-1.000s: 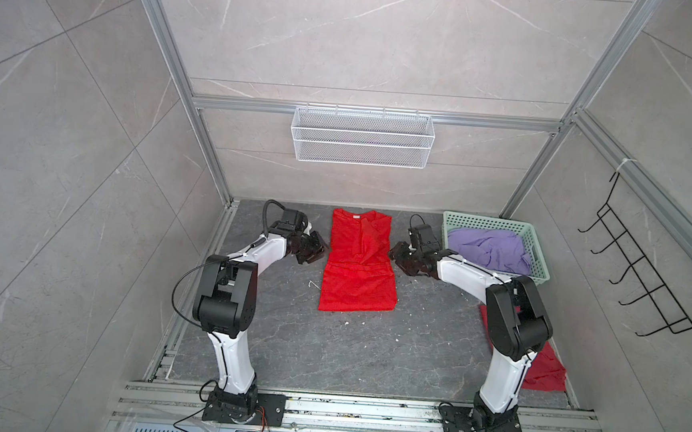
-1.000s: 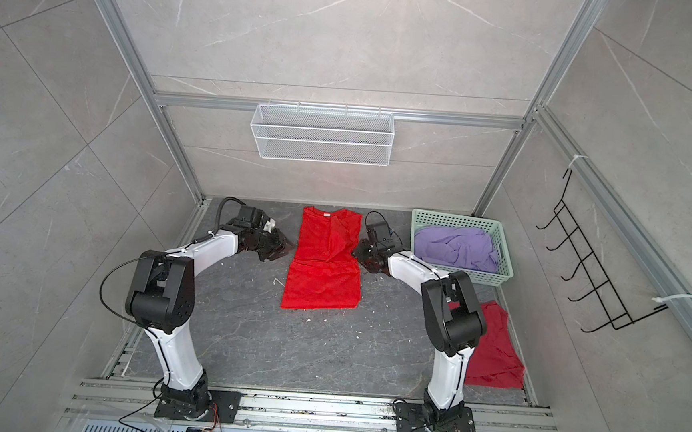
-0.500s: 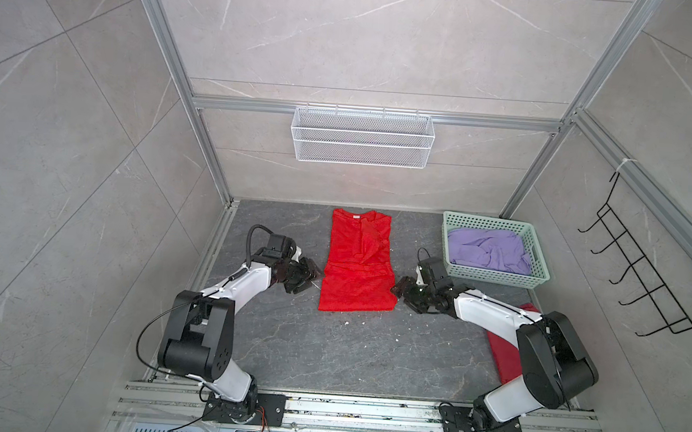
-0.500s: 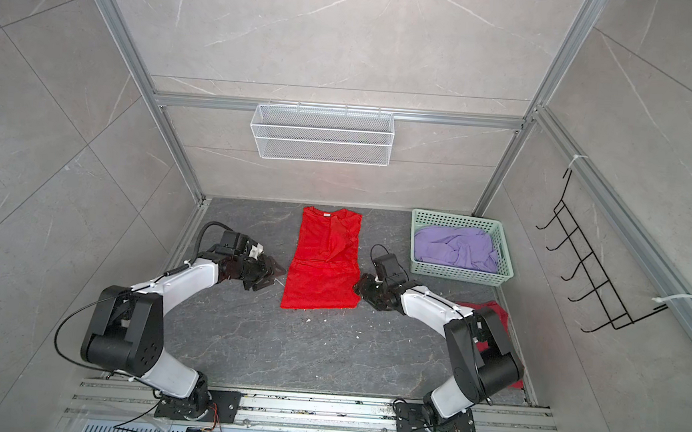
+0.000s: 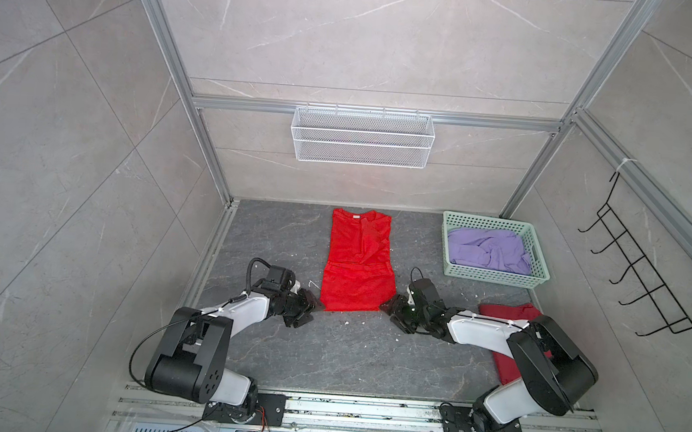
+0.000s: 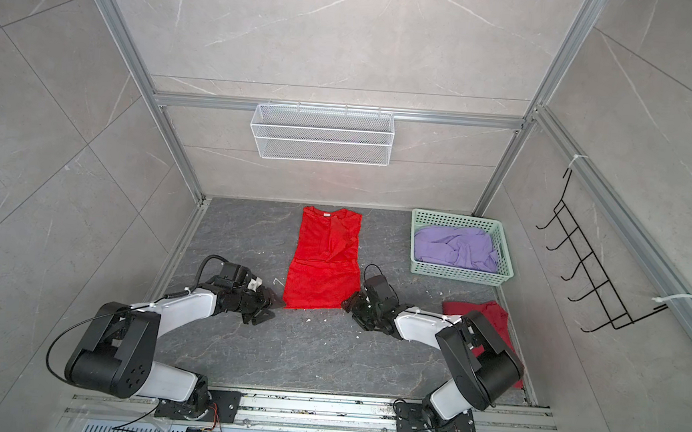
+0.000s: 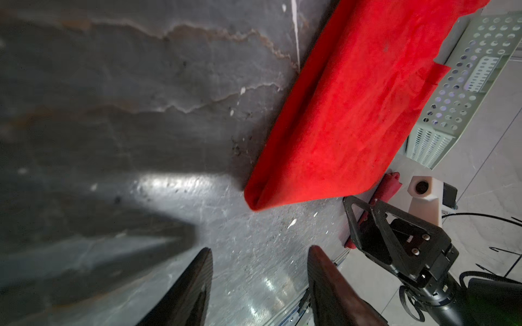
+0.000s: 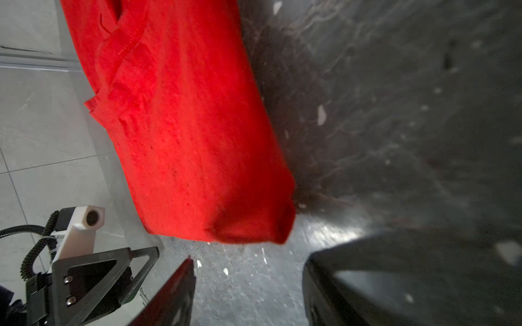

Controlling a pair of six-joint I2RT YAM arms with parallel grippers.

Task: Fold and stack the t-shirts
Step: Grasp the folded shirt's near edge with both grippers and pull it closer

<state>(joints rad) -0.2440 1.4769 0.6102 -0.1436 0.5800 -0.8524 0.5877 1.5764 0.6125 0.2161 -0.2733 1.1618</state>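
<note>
I should slowly move my left gripper down and in toward the bright red t-shirt next, onto the t-shirt's near hem corner beside it, because its open fingers have only bare floor between them.
A bright red t-shirt lies flat mid-floor, sleeves folded in, white neck label at the far end. My left gripper sits low just off its near left hem corner, and my right gripper just off the near right corner. In the wrist views both the left gripper and the right gripper are open over bare floor, the red t-shirt a short way ahead. A darker red t-shirt lies partly under my right arm. A lavender t-shirt is bunched in the basket.
The mint-green basket stands at the back right of the floor. A white wire shelf hangs on the back wall and a black hook rack on the right wall. White crumbs dot the dark floor.
Both grippers have moved along the bright red t-shirt's sides, from beside its middle to its near hem corners. The t-shirt itself lies as before.
</note>
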